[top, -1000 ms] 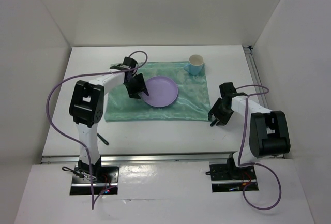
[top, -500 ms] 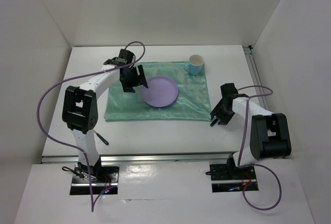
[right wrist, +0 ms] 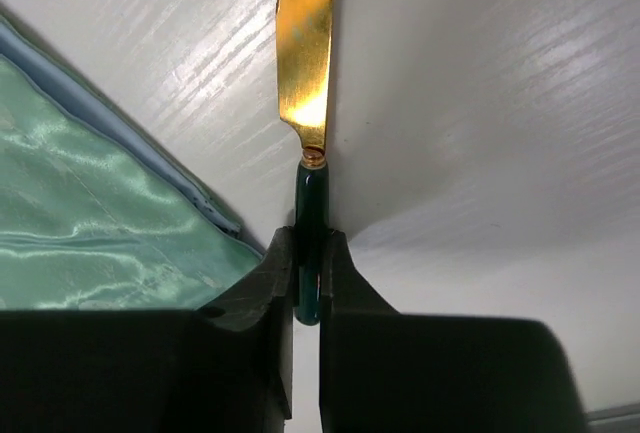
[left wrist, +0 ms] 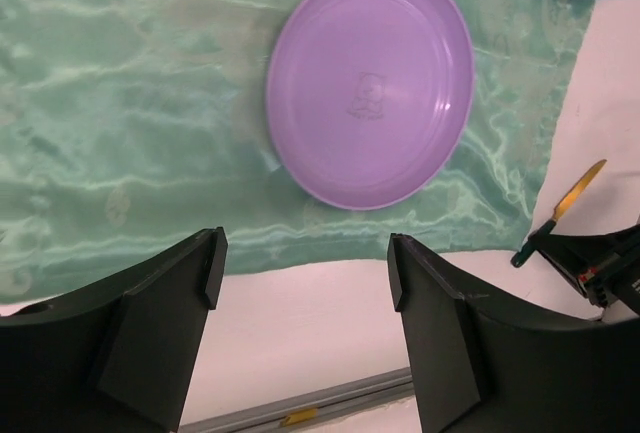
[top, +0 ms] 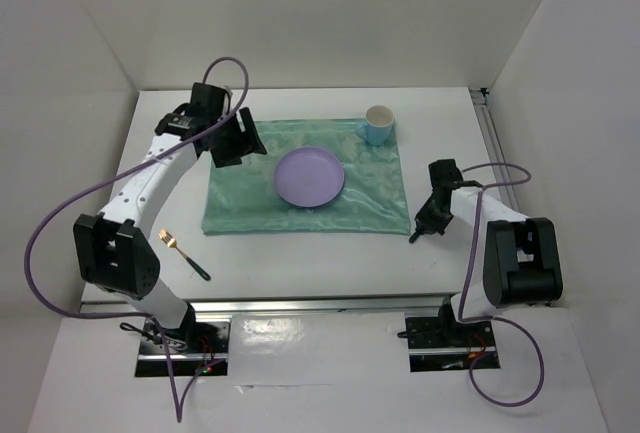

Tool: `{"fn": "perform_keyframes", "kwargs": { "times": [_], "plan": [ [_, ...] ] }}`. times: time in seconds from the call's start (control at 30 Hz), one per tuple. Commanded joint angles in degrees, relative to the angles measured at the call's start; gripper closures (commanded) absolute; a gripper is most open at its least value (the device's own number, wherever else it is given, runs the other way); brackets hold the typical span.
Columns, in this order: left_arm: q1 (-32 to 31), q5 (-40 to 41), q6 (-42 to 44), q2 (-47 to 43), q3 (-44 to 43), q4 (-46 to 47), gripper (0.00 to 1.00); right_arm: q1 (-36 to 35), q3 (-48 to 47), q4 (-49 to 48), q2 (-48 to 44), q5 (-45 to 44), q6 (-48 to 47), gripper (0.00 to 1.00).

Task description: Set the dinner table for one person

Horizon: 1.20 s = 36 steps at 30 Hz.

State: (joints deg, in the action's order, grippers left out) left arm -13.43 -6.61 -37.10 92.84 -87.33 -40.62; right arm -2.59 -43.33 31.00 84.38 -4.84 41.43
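Note:
The open left gripper moves back toward the base and down onto the fork's dark handle (top: 198, 269) next, since the fork still lies off the cloth.
On the white dinner table (top: 300, 258) lies a teal cloth (top: 240, 208) with a purple plate (top: 310, 175) in its middle. My left gripper (top: 235, 138) hovers over the cloth's back left corner, open and holding nothing. In the left wrist view its jaws (left wrist: 305, 263) stand wide apart, with the plate (left wrist: 370, 83) beyond them. My right gripper (right wrist: 308, 253) is shut on the dark green handle of a gold-bladed knife (right wrist: 304, 43), just off the cloth's right edge (top: 428, 221). The knife (left wrist: 572, 198) rests low against the table.
A light blue cup (top: 378, 123) stands at the cloth's back right corner. A gold fork with a dark handle (top: 185, 253) lies on the table at the front left, near the left arm. A metal rail (top: 300, 303) runs along the near edge.
My left gripper has let go at the plate's left rim, opened, and swung back and left, uncovering the fork. My right gripper has closed on the knife handle.

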Motion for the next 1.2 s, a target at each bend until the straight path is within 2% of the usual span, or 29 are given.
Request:
{"fn": "perform_keyframes", "kwargs": {
  "times": [0.0,0.13,0.2,0.23,0.33,0.43,0.57,0.87,1.03,1.07,1.1,1.13,1.17],
  "plan": [
    [2.9,0.9,1.1,-4.9,2.0,-2.9,0.18,0.4,-1.7,1.1,-0.4,-6.1,-0.9,1.00],
    [6.4,-0.9,2.2,-8.4,7.3,-4.1,0.18,0.4,-9.0,4.1,-3.9,-7.6,-5.9,1.00],
    [7.1,0.3,1.7,-10.6,10.4,-5.2,0.18,0.4,-11.3,2.7,-4.5,-2.7,-10.9,1.00],
    [7.7,3.3,-0.7,-11.4,13.5,-6.9,0.19,-0.2,-13.7,2.0,-4.0,2.0,-15.9,1.00],
    [8.2,7.0,-5.8,-12.9,19.5,-8.9,0.22,-3.5,-19.8,3.4,0.7,7.9,-21.4,1.00],
    [8.2,7.6,-8.2,-14.4,23.4,-8.9,0.22,-7.5,-24.2,5.2,5.8,10.1,-24.8,1.00],
    [8.9,9.5,-8.2,-15.1,25.2,-8.0,0.25,-12.6,-29.4,5.2,14.3,12.0,-25.6,1.00],
    [12.8,10.7,-5.1,-14.5,24.7,-9.6,0.27,-13.1,-32.4,4.2,23.4,11.5,-24.4,1.00],
    [13.3,11.8,-5.1,-13.4,25.3,-10.2,0.27,-13.1,-33.0,3.6,24.6,10.5,-23.9,1.00],
    [13.9,11.8,-5.1,-13.4,26.0,-10.2,0.27,-13.1,-33.0,3.6,24.6,9.8,-23.3,0.98],
    [13.9,12.3,-5.7,-13.4,26.0,-10.2,0.25,-13.1,-33.0,3.6,24.6,9.2,-23.3,0.92],
    [13.9,12.3,-5.7,-12.9,26.6,-10.2,0.25,-13.1,-33.0,4.1,24.6,9.2,-22.8,0.75],
    [14.4,12.3,-6.2,-12.9,27.3,-10.2,0.24,-13.1,-33.5,4.2,24.1,8.4,-22.8,0.63]
  ]
}}
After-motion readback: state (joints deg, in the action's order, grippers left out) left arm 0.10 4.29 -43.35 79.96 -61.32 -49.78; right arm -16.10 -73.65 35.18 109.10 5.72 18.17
